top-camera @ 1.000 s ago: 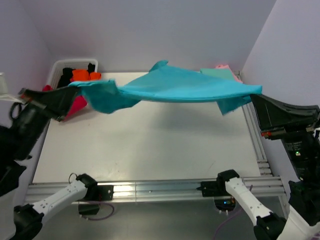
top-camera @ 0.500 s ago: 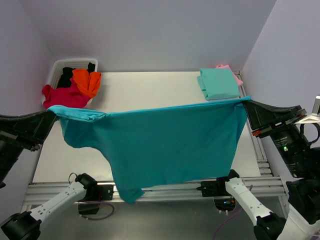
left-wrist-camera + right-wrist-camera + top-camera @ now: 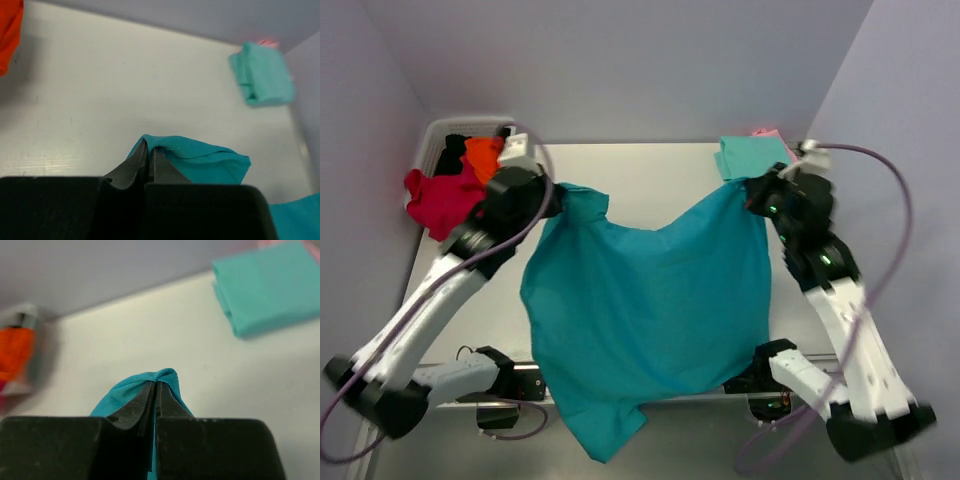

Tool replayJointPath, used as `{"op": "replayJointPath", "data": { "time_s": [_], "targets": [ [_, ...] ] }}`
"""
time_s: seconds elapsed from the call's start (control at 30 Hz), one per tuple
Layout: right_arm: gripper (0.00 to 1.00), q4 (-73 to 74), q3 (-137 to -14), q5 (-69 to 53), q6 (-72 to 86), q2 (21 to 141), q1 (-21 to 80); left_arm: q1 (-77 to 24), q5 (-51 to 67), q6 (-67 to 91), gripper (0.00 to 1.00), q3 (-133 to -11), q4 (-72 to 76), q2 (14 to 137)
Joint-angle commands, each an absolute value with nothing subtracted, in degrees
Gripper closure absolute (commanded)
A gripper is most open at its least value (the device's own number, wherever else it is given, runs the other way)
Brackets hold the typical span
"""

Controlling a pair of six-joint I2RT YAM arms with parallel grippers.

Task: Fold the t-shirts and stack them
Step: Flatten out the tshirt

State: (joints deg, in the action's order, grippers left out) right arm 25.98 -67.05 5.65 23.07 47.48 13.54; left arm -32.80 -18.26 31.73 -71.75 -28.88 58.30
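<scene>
The shirt hangs past the table's near edge, so my left gripper will next go down, carry the shirt outward to the bare table by the back wall (image 3: 585,155) (image 3: 112,40) and let go there.
The deep teal-blue t-shirt (image 3: 645,310) hangs spread over the table, its lower part past the near edge. My left gripper (image 3: 557,198) is shut on its left upper corner (image 3: 192,157). My right gripper (image 3: 750,195) is shut on its right upper corner (image 3: 135,387). A folded mint-green shirt (image 3: 752,157) lies at the back right on a pink one (image 3: 767,133); it also shows in the left wrist view (image 3: 262,80) and the right wrist view (image 3: 265,287). The crimson (image 3: 440,197), orange (image 3: 480,157) and black (image 3: 451,155) shirts spill from the basket.
The white slotted basket (image 3: 440,132) stands at the back left corner. The walls close in at the back and on both sides. The aluminium rail (image 3: 690,372) runs along the near edge with the arm bases.
Both arms have swung inward and toward the back of the table, carrying the teal-blue shirt; it hung taut between them, and now sags in the middle and drapes down over the table.
</scene>
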Motion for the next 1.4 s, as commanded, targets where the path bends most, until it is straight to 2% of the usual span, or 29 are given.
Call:
{"op": "replayJointPath", "data": {
  "time_s": [0.0,0.13,0.17,0.23,0.27,0.3,0.33,0.37,0.4,0.43,0.47,0.6,0.8,0.87,0.93,1.07,1.13,1.23,1.37],
  "targets": [
    [1.00,16.0,-59.7,14.5,23.7,56.8,13.6,-26.0,-17.9,26.8,1.00,-67.7,-15.7,68.4],
    [1.00,5.7,-58.1,18.1,24.5,71.8,12.4,-19.6,-15.6,24.7,1.00,-69.7,-5.9,86.2],
    [1.00,4.1,-58.5,17.8,24.7,79.0,11.9,-18.7,-15.4,23.5,1.00,-72.0,-4.9,95.5],
    [1.00,1.6,-63.3,17.9,26.0,87.2,10.5,-17.1,-16.7,22.5,1.00,-83.4,-6.8,105.7],
    [1.00,2.0,-66.0,17.9,26.2,95.5,10.2,-16.5,-17.3,22.7,1.00,-88.7,-8.9,115.9],
    [0.92,4.0,-74.4,19.9,26.6,100.2,9.8,-15.6,-18.4,23.0,0.98,-101.0,-14.6,121.1],
    [0.82,12.6,-80.6,21.9,29.1,104.8,9.2,-14.9,-19.4,25.1,0.84,-108.1,-18.8,126.2],
    [0.37,17.9,-86.9,23.8,30.1,114.0,9.0,-14.1,-20.4,26.0,0.70,-115.2,-22.4,135.1],
    [0.02,22.6,-99.0,26.6,30.8,118.1,8.9,-13.7,-21.3,26.8,0.30,-126.2,-27.2,138.2],
    [0.00,27.9,-104.1,26.8,30.2,123.5,8.5,-13.5,-20.4,27.5,0.01,-129.8,-27.3,140.5],
    [0.00,28.2,-108.5,26.6,29.7,124.5,8.4,-13.2,-18.9,27.6,0.01,-131.4,-26.3,141.5],
    [0.00,23.1,-107.8,23.0,28.7,120.7,8.3,-12.9,-17.2,28.6,0.00,-126.8,-18.6,135.4],
    [0.00,26.0,-104.2,22.2,27.6,109.5,10.2,-12.9,-21.0,29.7,0.00,-118.1,-21.5,122.4],
    [0.00,24.8,-96.4,21.3,27.8,102.0,11.1,-13.0,-21.3,30.8,0.01,-113.7,-23.6,116.6],
    [0.00,22.6,-89.5,17.4,28.6,93.2,12.0,-13.1,-20.0,32.2,0.02,-104.4,-23.9,111.9],
    [0.00,21.2,-68.3,8.4,34.6,79.1,12.9,-13.5,-17.0,35.3,0.01,-83.8,-24.9,99.0],
    [0.00,22.1,-62.3,4.8,38.6,73.1,13.8,-13.7,-13.8,36.2,0.01,-76.8,-23.7,94.5],
    [0.00,25.1,-55.0,2.0,40.0,68.1,17.6,-13.7,-9.3,35.6,0.01,-66.9,-18.7,94.1],
    [0.00,28.3,-51.2,1.9,41.1,63.0,21.8,-13.7,-4.8,34.5,0.02,-67.1,-17.1,101.1]
  ]
}}
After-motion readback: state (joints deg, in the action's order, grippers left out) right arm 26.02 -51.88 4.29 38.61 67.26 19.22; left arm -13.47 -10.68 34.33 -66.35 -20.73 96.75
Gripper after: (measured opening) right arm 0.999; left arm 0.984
